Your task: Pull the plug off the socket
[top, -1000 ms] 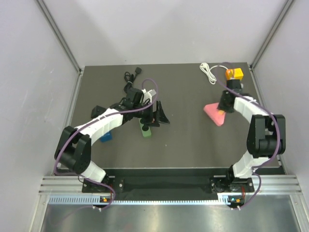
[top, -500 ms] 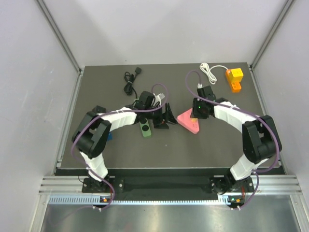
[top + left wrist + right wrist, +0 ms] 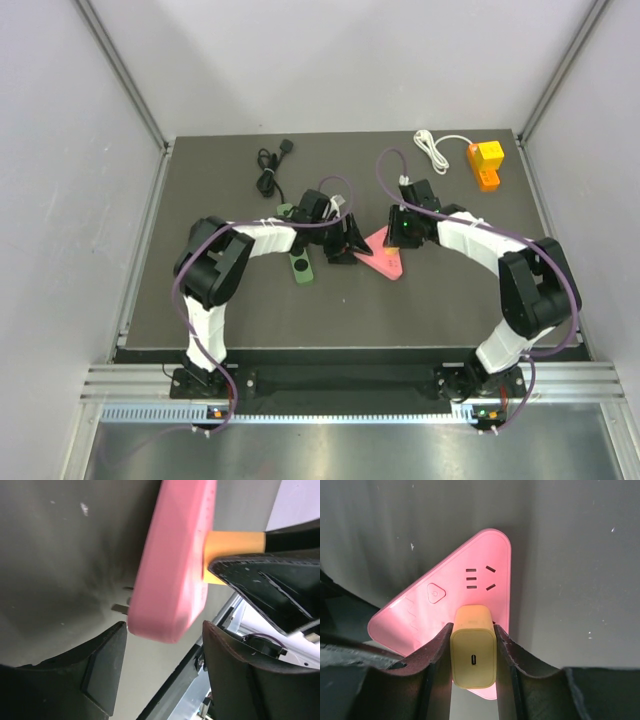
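Observation:
My right gripper will next pull the plug up, carry it to the right in the top view and lower it to let go, because the tabletop is bare there.
A pink triangular socket (image 3: 384, 258) is held up off the table, near the table's middle; it fills the right wrist view (image 3: 445, 615) and shows edge-on in the left wrist view (image 3: 172, 570). A yellow plug (image 3: 473, 652) with a USB-C port sits in it. My right gripper (image 3: 473, 655) is shut on the plug, one finger on each side. My left gripper (image 3: 162, 672) is open, its jaws wide apart, one on each side of the socket's left corner. In the top view the left gripper (image 3: 350, 245) and right gripper (image 3: 400, 235) meet at the socket.
A green-and-black block (image 3: 299, 266) lies left of the socket under the left arm. A black cable (image 3: 268, 170) lies at the back left. A white cable (image 3: 434, 148) and an orange-yellow block (image 3: 485, 162) sit at the back right corner.
My right arm has carried the socket through the air from the right side toward the middle. My left arm has swung right until its open jaws flank the socket's corner.

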